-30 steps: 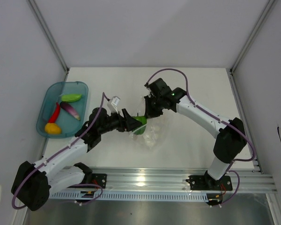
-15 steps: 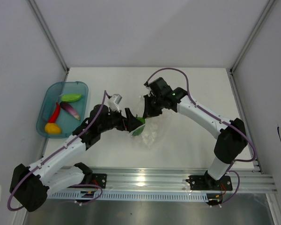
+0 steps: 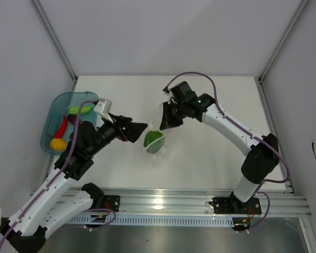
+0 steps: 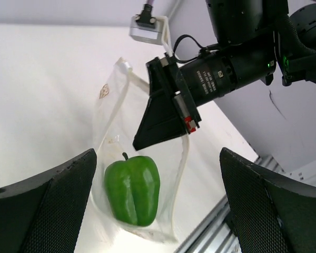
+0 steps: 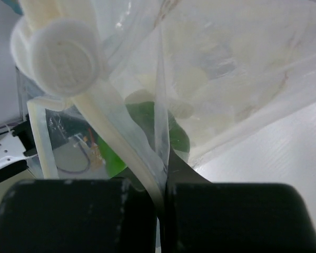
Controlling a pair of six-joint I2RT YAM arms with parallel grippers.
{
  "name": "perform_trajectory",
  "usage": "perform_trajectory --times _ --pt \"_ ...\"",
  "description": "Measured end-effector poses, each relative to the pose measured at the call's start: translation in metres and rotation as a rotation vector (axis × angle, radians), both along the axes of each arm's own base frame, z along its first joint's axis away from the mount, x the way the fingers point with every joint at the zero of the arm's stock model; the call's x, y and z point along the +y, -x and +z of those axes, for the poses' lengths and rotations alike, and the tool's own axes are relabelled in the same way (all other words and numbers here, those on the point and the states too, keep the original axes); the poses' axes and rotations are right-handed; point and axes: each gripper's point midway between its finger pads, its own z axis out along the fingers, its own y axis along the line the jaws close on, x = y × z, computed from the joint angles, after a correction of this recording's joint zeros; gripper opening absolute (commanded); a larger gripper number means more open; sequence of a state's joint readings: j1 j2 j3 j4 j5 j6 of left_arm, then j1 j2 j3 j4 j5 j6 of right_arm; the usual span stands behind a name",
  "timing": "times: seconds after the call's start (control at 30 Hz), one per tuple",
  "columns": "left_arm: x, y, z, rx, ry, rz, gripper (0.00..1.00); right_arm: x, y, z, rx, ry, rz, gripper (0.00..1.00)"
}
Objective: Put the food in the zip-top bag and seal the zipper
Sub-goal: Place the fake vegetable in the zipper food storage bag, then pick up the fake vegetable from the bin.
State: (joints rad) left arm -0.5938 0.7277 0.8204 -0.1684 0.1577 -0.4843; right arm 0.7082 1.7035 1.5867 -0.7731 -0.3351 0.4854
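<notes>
I should move my left gripper to the left in the top view next and down onto the eggplant in the teal tray, because the green pepper [image 3: 153, 140] is already in the bag.
The clear zip-top bag [image 3: 159, 138] hangs from my right gripper [image 3: 165, 122], which is shut on its mouth edge [image 5: 159, 158]. A green toy pepper [image 3: 153, 140] lies inside the bag; it shows in the left wrist view [image 4: 132, 188] and through the plastic in the right wrist view [image 5: 147, 126]. My left gripper [image 3: 139, 129] is open and empty, just left of the bag. The other food sits in the teal tray [image 3: 52, 108]: a green vegetable [image 3: 80, 109], a red chili [image 3: 61, 126], a yellow pepper [image 3: 58, 144]; the eggplant is mostly hidden behind my left arm.
The teal tray stands at the table's left edge. The aluminium rail [image 3: 200, 203] runs along the near edge. White walls close the back and sides.
My left gripper has let go of the green pepper inside the bag and pulled back to the left, out of the bag's mouth. The right gripper holds the bag slightly higher.
</notes>
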Motion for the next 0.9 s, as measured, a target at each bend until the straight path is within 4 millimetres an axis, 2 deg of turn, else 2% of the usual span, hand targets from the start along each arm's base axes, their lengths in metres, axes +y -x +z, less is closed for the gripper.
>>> perform_trajectory --times 0.13,0.23,0.33,0.43,0.6,0.73,0.9 --pt "0.016 0.007 0.02 -0.061 0.022 0.052 0.99 -0.009 -0.012 0.029 -0.064 -0.033 -0.023 0.0" --pt "0.023 0.002 0.019 -0.041 0.004 0.101 1.0 -0.024 -0.028 0.042 -0.107 0.028 -0.059 0.0" --pt "0.036 -0.011 -0.004 0.046 -0.054 0.208 0.99 -0.033 -0.043 0.044 -0.165 0.101 -0.096 0.0" --pt "0.057 -0.02 -0.033 0.148 -0.116 0.347 0.99 -0.038 -0.037 0.049 -0.198 0.131 -0.098 0.0" --pt "0.084 -0.033 -0.056 0.216 -0.184 0.511 1.0 -0.046 -0.032 0.061 -0.24 0.135 -0.1 0.0" --pt "0.103 -0.057 -0.079 0.302 -0.247 0.628 1.0 -0.051 -0.028 0.043 -0.217 0.167 -0.094 0.0" --pt "0.16 -0.091 -0.13 0.488 -0.316 0.859 0.99 -0.057 -0.021 0.021 -0.175 0.21 -0.08 0.0"
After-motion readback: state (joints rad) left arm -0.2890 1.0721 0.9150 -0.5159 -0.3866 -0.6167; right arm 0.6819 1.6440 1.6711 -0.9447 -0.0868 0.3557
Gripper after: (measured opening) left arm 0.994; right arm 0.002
